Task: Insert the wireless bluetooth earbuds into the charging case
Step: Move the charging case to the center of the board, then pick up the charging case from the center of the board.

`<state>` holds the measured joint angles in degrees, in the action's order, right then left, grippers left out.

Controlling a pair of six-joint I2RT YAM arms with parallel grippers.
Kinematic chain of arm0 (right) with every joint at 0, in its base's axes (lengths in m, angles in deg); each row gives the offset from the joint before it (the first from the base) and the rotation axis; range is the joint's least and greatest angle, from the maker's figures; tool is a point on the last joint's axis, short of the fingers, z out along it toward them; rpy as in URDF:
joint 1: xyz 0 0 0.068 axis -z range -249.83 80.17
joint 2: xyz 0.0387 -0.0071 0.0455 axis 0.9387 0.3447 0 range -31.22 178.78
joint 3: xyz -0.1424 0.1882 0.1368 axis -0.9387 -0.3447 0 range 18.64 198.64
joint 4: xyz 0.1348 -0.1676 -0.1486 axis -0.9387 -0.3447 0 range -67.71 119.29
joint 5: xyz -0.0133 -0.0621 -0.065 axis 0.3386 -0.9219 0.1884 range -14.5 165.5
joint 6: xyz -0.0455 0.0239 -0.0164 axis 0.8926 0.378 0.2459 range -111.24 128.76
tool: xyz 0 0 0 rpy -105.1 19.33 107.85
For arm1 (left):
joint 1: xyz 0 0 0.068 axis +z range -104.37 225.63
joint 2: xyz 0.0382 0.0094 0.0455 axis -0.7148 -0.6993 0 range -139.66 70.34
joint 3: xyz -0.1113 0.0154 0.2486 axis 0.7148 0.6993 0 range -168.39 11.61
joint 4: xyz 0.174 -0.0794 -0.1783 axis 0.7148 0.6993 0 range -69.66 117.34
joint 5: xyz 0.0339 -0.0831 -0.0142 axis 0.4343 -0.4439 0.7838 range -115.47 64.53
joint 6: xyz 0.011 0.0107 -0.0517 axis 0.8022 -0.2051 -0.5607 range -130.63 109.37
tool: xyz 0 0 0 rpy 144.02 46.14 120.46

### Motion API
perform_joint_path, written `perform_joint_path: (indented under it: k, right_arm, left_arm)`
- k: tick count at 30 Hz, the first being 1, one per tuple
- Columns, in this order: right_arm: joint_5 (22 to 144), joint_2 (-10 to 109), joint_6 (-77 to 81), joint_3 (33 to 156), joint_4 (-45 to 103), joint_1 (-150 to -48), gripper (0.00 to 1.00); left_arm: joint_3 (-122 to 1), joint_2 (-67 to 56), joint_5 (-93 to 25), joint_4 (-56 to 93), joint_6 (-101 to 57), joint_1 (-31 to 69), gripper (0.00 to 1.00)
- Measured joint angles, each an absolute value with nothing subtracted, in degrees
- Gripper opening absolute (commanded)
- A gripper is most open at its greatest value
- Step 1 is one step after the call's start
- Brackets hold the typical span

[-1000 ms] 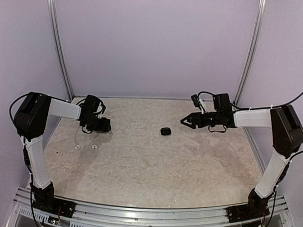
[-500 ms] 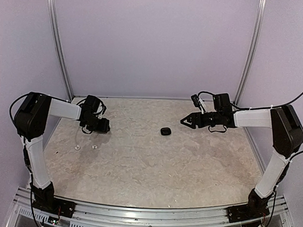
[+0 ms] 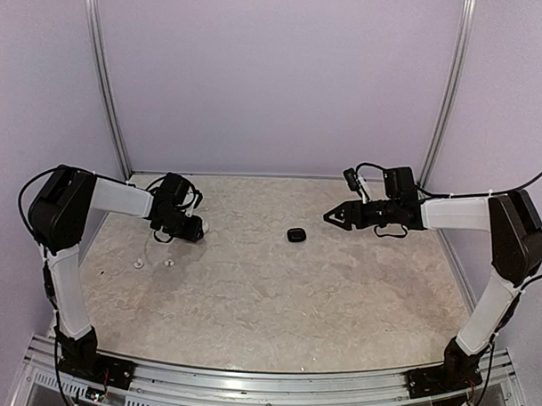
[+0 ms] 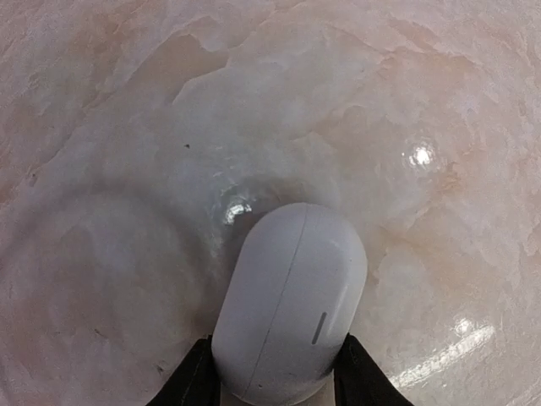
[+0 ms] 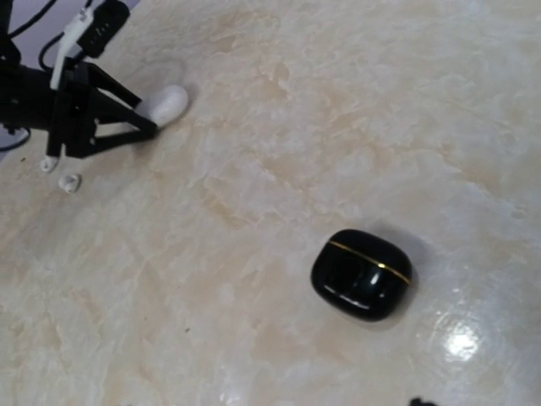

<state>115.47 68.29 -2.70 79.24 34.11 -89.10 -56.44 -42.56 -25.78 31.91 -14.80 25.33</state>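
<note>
Next, my right gripper moves across toward the loose end of the white charging case (image 3: 205, 226) (image 5: 176, 99), since that end lies to the left in the top view.
My left gripper (image 3: 195, 227) is shut on a closed white charging case (image 4: 292, 304), pinched at its near end between both fingers (image 4: 193, 382) and held low over the table. Two white earbuds (image 3: 139, 263) (image 3: 169, 263) lie on the table to its near left. They also show in the right wrist view (image 5: 69, 183). A closed black case (image 3: 296, 235) with a gold seam (image 5: 362, 273) lies mid-table. My right gripper (image 3: 328, 217) hovers just right of it, rolled on its side. It looks open and empty, with only one fingertip (image 5: 418, 402) showing. No black earbuds show.
The marbled table (image 3: 276, 301) is walled in by lilac panels with metal posts at the back corners (image 3: 121, 153). The left arm's cable hangs near the white earbuds.
My left gripper has shifted a little to the right with the white case. The right arm and the black case have stayed put.
</note>
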Motion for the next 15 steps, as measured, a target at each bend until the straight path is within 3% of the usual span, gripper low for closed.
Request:
perform_joint_path:
  k: [15]
  right_arm:
    - [119.8, 61.3, -7.3, 69.0, 39.5, -89.1, 0.67]
  left_arm:
    - [-49.9, -36.9, -17.7, 28.1, -6.6, 4.9, 0.26]
